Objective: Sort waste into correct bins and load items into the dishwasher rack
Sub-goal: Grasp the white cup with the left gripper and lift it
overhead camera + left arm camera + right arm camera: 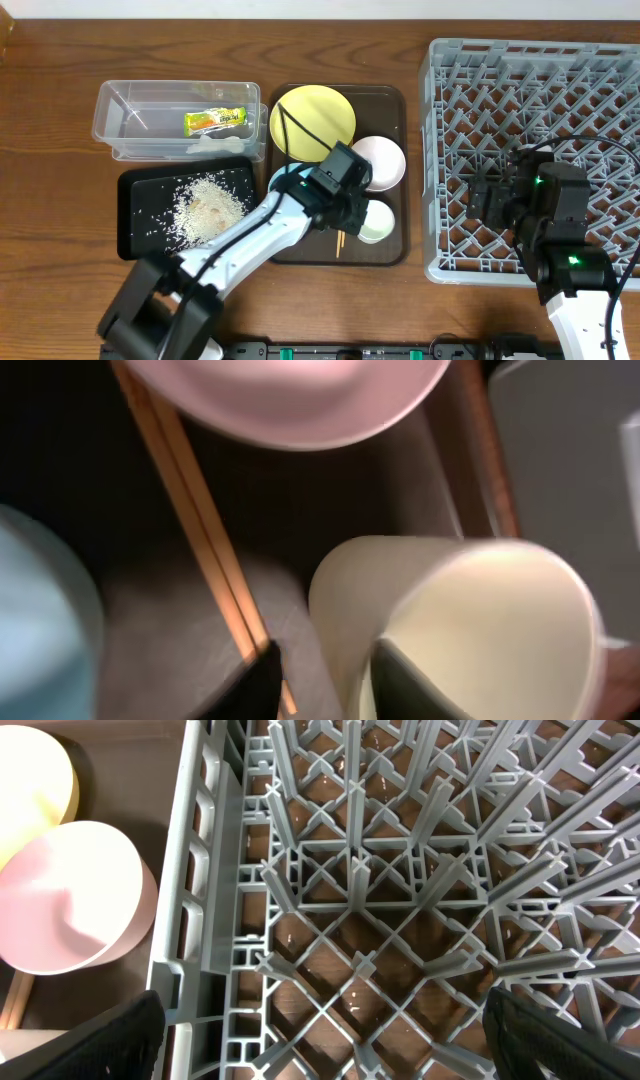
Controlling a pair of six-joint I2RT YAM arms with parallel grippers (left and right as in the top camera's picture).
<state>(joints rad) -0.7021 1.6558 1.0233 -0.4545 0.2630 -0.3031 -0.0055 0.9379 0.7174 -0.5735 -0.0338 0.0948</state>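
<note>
My left gripper straddles the cup's side, so my right gripper will next tilt level and move toward the tray to put its fingers around the cup's body.
The small white cup [378,222] stands on the brown serving tray, also seen in the left wrist view [470,630]. My left gripper [356,208] [325,685] is nearly closed and straddles the cup's near wall, one finger inside and one outside. Chopsticks [190,520] lie beside the outer finger. The pinkish-white bowl [379,162], yellow plate [312,120] and light blue bowl [283,180] sit on the same tray. The wrapper [215,121] lies in the clear tub [110,110]. Rice [205,208] lies in the black tray [135,235]. My right gripper [490,200] [345,1040] is open and empty over the grey rack [530,60].
The brown serving tray [400,100] lies between the bins and the rack. The rack's left wall [200,870] stands right under the right gripper, with the pinkish-white bowl [70,895] just beyond it. Bare wooden table shows at the far left.
</note>
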